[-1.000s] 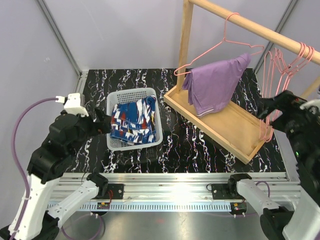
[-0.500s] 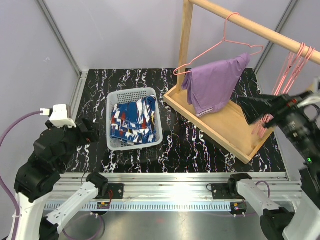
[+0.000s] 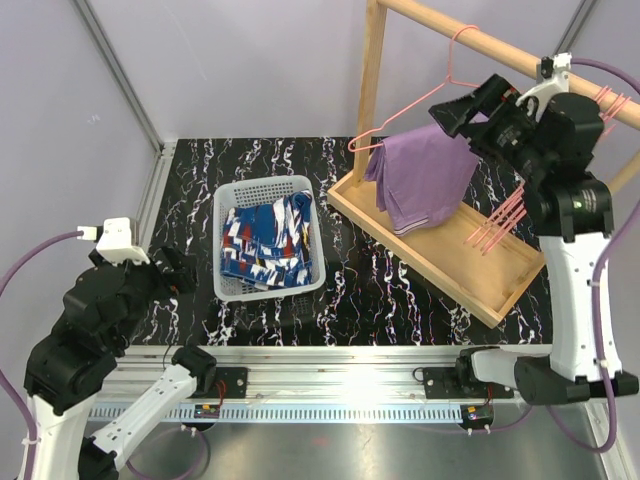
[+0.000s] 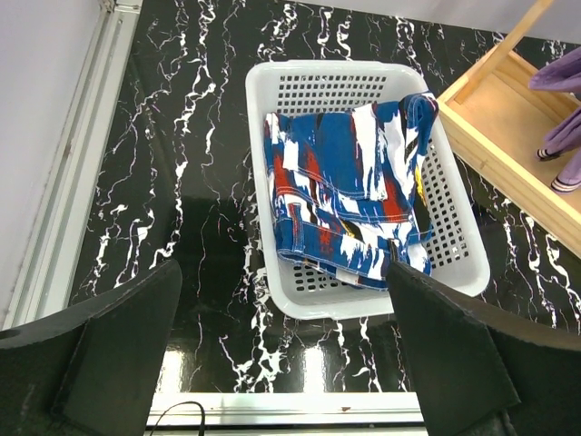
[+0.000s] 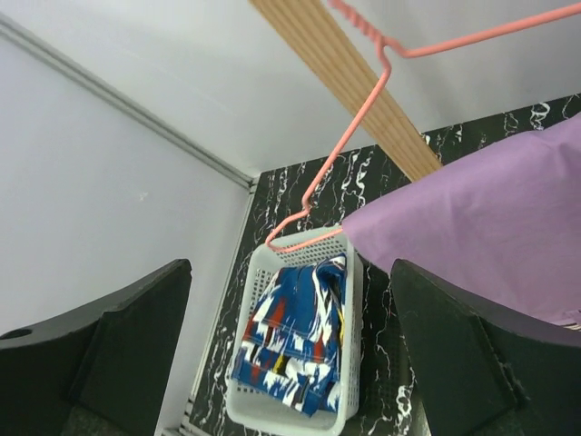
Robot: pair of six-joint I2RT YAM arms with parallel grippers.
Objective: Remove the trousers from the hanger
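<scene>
My open right gripper should next turn its fingers outward and close them around the hanger's arm nearer the basket, as they point past the hanger toward the basket (image 3: 232,196).
The lilac trousers (image 3: 425,178) hang draped over a pink hanger (image 3: 452,70) on the wooden rail (image 3: 500,48). The blue patterned trousers (image 3: 265,240) lie in the white basket (image 3: 232,196). My right gripper (image 3: 452,112) is open and raised beside the upper right end of the lilac trousers. In the right wrist view the lilac trousers (image 5: 495,232) fill the right side beside the open right gripper (image 5: 290,363), under the hanger (image 5: 345,150). My left gripper (image 3: 175,272) is open and empty, raised at the near left. In the left wrist view the left gripper (image 4: 281,363) looks at the blue trousers (image 4: 345,195).
The wooden rack's base tray (image 3: 470,268) stands at the right, with its upright post (image 3: 372,80). Several spare pink hangers (image 3: 495,225) hang beside my right arm, on the rail's right end (image 3: 612,102). The black marbled table (image 3: 370,290) has a metal rail at the near edge.
My right arm has moved from the rack's right end to the hanger beside the lilac trousers. My left arm has drawn back from the basket toward the near left.
</scene>
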